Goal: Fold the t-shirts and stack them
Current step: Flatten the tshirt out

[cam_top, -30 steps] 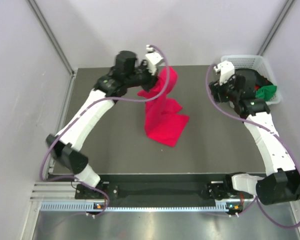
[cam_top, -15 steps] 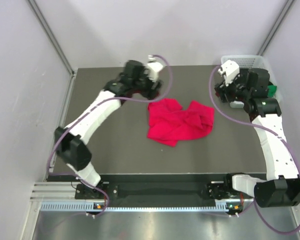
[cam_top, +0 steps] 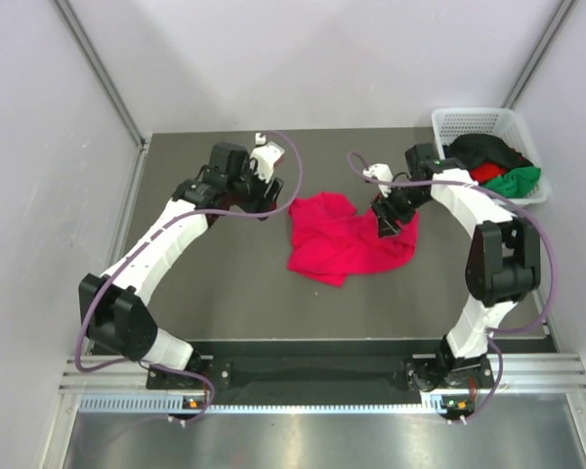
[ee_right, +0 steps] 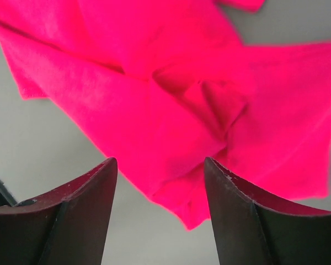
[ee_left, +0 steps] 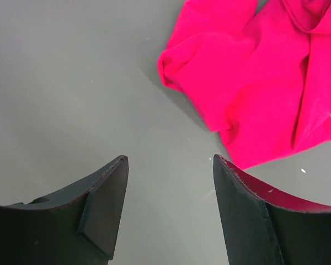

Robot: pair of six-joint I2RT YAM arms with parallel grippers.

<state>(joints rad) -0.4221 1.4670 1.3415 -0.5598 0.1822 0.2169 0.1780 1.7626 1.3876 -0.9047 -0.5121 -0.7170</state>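
The robot's right gripper should go down onto the raised top of the bunched fold of the t-shirt and close, because the fold is already below and between the open fingers.
A crimson-pink t-shirt point(cam_top: 344, 239) lies crumpled on the dark table, near its middle. My left gripper point(cam_top: 274, 200) hovers just left of the shirt's upper left corner, open. In the left wrist view, only bare table shows between the fingers point(ee_left: 107, 199), and the t-shirt point(ee_left: 254, 83) is at upper right. My right gripper point(cam_top: 392, 219) is open above the shirt's upper right edge. In the right wrist view, a bunched fold of the t-shirt point(ee_right: 171, 94) lies below and between the open jaws, not gripped. Black point(cam_top: 479, 149), red point(cam_top: 485, 172) and green point(cam_top: 520, 179) t-shirts sit in the basket.
The white mesh basket point(cam_top: 451, 121) stands at the table's back right corner. Grey walls close in the back and both sides. Bare table point(cam_top: 225, 283) stretches in front of the shirt and to its left.
The left gripper let go of the hanging pink shirt, which dropped into a crumpled heap, and drew back left. The right arm swung from the basket to over the shirt's right edge.
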